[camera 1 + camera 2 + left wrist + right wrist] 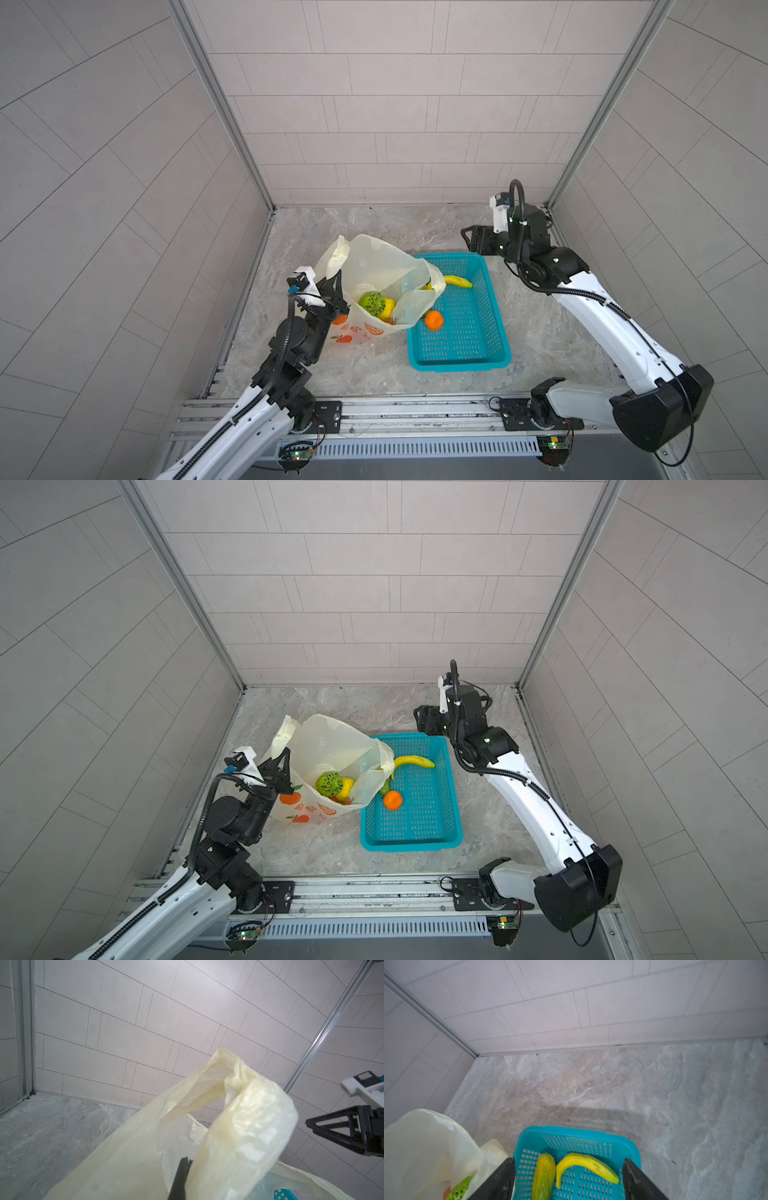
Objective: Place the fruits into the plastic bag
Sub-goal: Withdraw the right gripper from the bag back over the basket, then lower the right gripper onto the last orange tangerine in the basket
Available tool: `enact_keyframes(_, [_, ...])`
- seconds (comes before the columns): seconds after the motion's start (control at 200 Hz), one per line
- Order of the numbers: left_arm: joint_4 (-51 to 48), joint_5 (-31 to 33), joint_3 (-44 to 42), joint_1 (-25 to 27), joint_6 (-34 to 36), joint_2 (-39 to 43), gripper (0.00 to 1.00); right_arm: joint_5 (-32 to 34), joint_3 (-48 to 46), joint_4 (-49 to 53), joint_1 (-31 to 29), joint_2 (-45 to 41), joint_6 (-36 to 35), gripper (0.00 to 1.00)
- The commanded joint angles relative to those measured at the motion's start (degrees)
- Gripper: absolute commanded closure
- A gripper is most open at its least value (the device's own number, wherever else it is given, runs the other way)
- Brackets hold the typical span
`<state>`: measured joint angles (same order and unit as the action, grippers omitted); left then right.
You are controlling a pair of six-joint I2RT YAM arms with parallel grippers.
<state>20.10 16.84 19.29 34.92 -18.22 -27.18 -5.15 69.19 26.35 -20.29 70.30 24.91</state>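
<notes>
My open right gripper moves back and down into the teal basket onto the orange (434,320) next, because it lies uncovered beside the bag's draped flap.
The plastic bag (382,266) (332,742) stands open on the marble floor, left of the teal basket (457,361) (411,843). My left gripper (336,291) (282,766) (186,1160) is shut on the bag's near-left rim, holding the mouth up. Inside the bag lie a bumpy green ball (371,303) (329,783) and a yellow lemon (388,307). The basket holds a yellow banana (457,281) (583,1165), an orange (434,320) (392,800) and a long green piece (544,1176). My right gripper (467,237) (419,717) (568,1161) hangs open and empty above the basket's far end.
The bag's right flap (432,286) drapes over the basket's left rim. Tiled walls close in the back and both sides. An aluminium rail (415,411) runs along the front edge, carrying both arm bases.
</notes>
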Motion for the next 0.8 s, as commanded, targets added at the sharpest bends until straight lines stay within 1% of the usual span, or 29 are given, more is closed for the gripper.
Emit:
enact_keyframes(0.0, [2.4, 0.2, -0.6, 0.3, 0.0, -0.7, 1.0, -0.9, -7.6, 1.1, -1.7, 0.1, 2.9, 0.24])
enact_keyframes(0.05, [2.7, 0.1, -0.6, 0.3, -0.1, -1.1, 1.0, -3.4, -10.7, 0.3, -3.2, 0.6, 2.0, 0.25])
enact_keyframes(0.12, [2.9, -0.2, -0.4, 0.3, -0.1, -1.6, 1.0, -5.4, -13.3, 0.7, -7.2, 2.4, -1.3, 0.25])
enact_keyframes(0.22, [2.7, -0.3, -0.5, 0.3, -0.4, -1.5, 1.0, -7.5, -12.6, 4.7, -14.1, 7.4, -7.7, 0.24])
enact_keyframes(0.3, [2.3, -0.2, -0.4, 0.3, -0.4, -1.3, 1.0, -8.0, -9.8, 8.4, -17.7, 11.5, -12.4, 0.22])
enact_keyframes(0.335, [2.2, -0.1, -0.5, 0.3, -0.4, -1.3, 1.0, -8.5, -8.4, 10.1, -18.4, 13.4, -14.1, 0.22])
enact_keyframes(0.415, [2.2, -0.1, -0.5, 0.3, -0.4, -1.3, 1.0, -8.5, -5.4, 13.0, -18.6, 17.9, -14.5, 0.22])
enact_keyframes(0.485, [2.2, -0.1, -0.5, 0.3, -0.6, -1.3, 1.0, -8.0, -4.3, 13.4, -18.6, 20.9, -14.8, 0.22])
enact_keyframes(0.796, [1.4, 0.2, -0.2, 0.3, -0.4, -0.9, 1.0, -8.7, -1.7, 14.6, -20.4, 28.6, -17.3, 0.3])
